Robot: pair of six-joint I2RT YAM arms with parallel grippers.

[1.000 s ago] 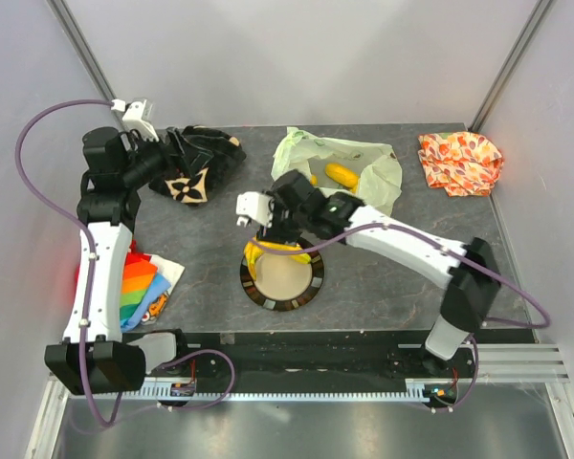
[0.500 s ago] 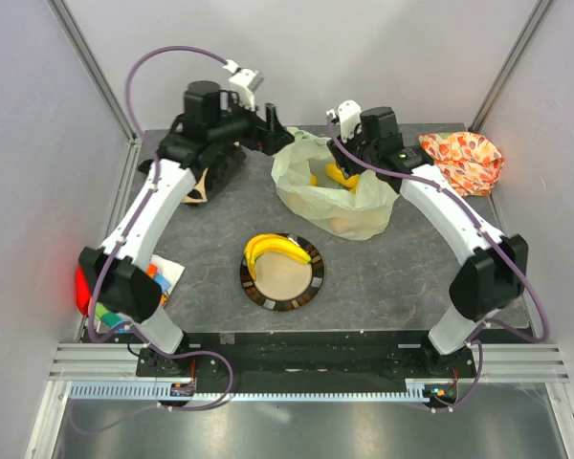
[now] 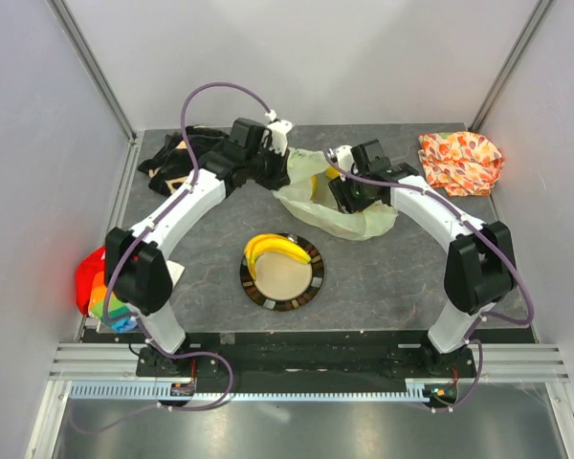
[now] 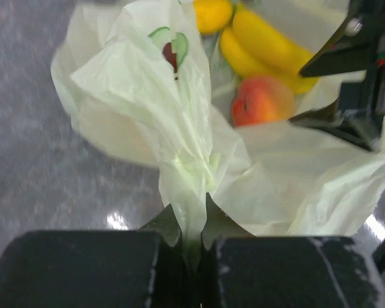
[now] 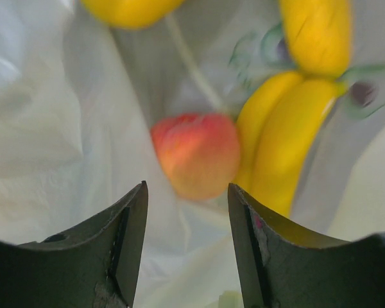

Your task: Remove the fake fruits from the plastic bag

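My right gripper lowers its fingers outward past the peach onto the yellow oval fruit [image 4: 212,13] at its uncovered end by the bananas next, since it lies below and outward.
The pale yellow-green plastic bag [image 3: 364,218] lies open at the table's back middle. My left gripper [image 3: 287,170] is shut on a gathered fold of the plastic bag's [image 4: 179,115] left rim [image 4: 191,224]. Inside lie a peach [image 4: 260,99], a banana bunch [image 4: 263,48] and a yellow oval fruit [image 4: 212,13]. My right gripper [image 3: 346,196] reaches into the bag's mouth, open [image 5: 187,199], with the peach [image 5: 196,154] just ahead of its fingertips and the bananas [image 5: 282,147] to its right. Another banana bunch [image 3: 279,251] rests on the round plate [image 3: 311,285].
An orange leaf-patterned cloth [image 3: 459,161] lies at the back right. A black cloth [image 3: 177,153] sits at the back left behind my left arm. A rainbow-coloured cloth [image 3: 100,287] lies at the table's left edge. Grey walls close in the table's sides and back.
My left arm swung from the black cloth over to the bag and shut on its left rim. My right arm left the plate, moved to the bag and dipped into its mouth.
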